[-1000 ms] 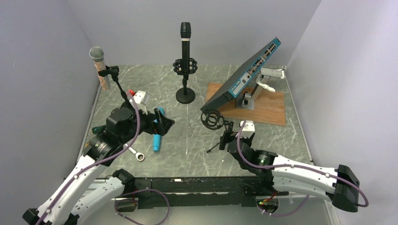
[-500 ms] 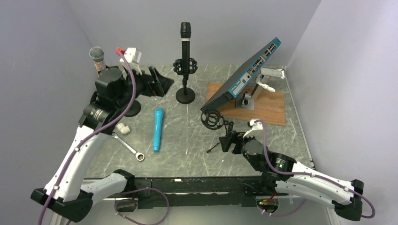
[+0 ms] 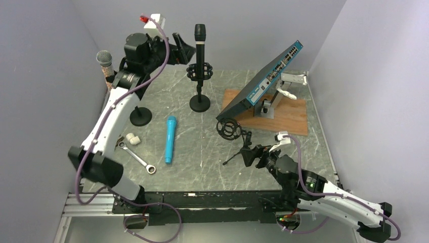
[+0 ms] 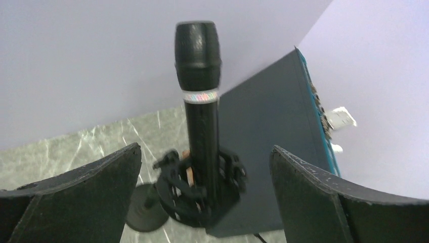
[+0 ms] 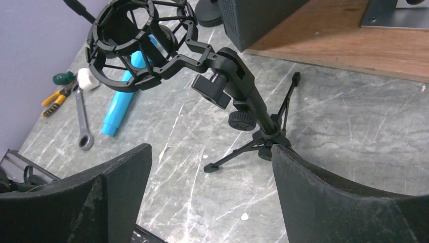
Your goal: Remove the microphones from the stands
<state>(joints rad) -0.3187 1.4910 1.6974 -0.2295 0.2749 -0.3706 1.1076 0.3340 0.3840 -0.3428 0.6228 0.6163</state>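
Observation:
The left gripper moves toward the black microphone (image 3: 200, 48) next, a finger on either side of its upper body by the microphone's pale band.
A black microphone (image 3: 200, 48) stands upright in a black shock mount (image 3: 199, 71) on a round-based stand (image 3: 200, 104) at the back middle of the table. My left gripper (image 3: 184, 49) is raised just left of the microphone's upper body, open and not touching it. In the left wrist view the microphone (image 4: 201, 101) shows centred between the wide-apart fingers, some way beyond them. My right gripper (image 3: 254, 156) is open low at the front right, beside a small tripod (image 5: 263, 136) that carries an empty shock mount (image 5: 141, 43).
A blue microphone (image 3: 169, 139) lies on the table next to a wrench (image 3: 139, 158). A silver-headed microphone (image 3: 106, 71) stands on a second stand (image 3: 140, 116) at the left. A tilted network switch (image 3: 263, 81) rests on a wooden board (image 3: 288, 119) at the right.
My left arm has risen from the blue microphone on the table and swung back and up to the black microphone. The right gripper has drawn back slightly from the tripod.

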